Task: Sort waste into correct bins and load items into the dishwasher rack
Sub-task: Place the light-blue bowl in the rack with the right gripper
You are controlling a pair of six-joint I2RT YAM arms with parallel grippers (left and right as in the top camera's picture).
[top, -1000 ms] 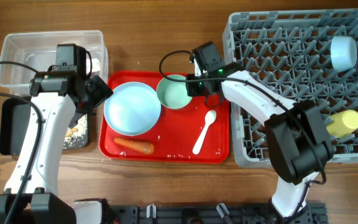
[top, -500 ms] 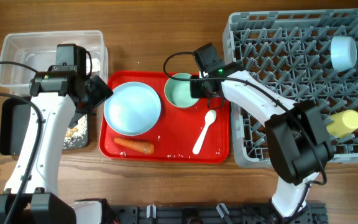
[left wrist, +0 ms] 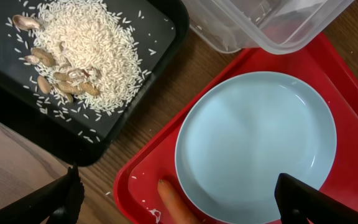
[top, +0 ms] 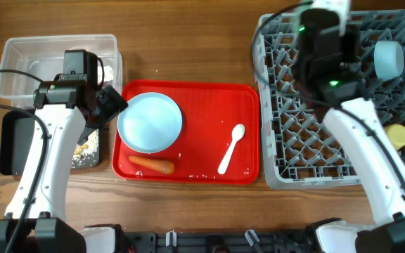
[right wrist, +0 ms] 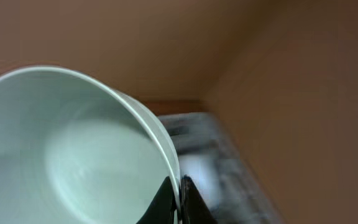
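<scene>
I should next lower the mint-green bowl in my right gripper onto the rack wires beside the light blue cup and let go of the bowl, because those pegs are below the raised gripper.
My right gripper is shut on the rim of the mint-green bowl and holds it in the air. In the overhead view the right arm is raised over the grey dishwasher rack and hides the bowl. My left gripper is open and empty over the left edge of the light blue dish. That dish, the orange carrot stick and the white spoon lie on the red tray. A light blue cup and a yellow cup sit in the rack.
The clear tub stands at the far left. The black tray in front of it holds rice and peanut scraps. The left arm lies across the black tray. The rack's wall borders the red tray's right edge.
My right gripper has lifted the mint-green bowl off the red tray and swung it up and right over the rack. The left arm has not moved.
</scene>
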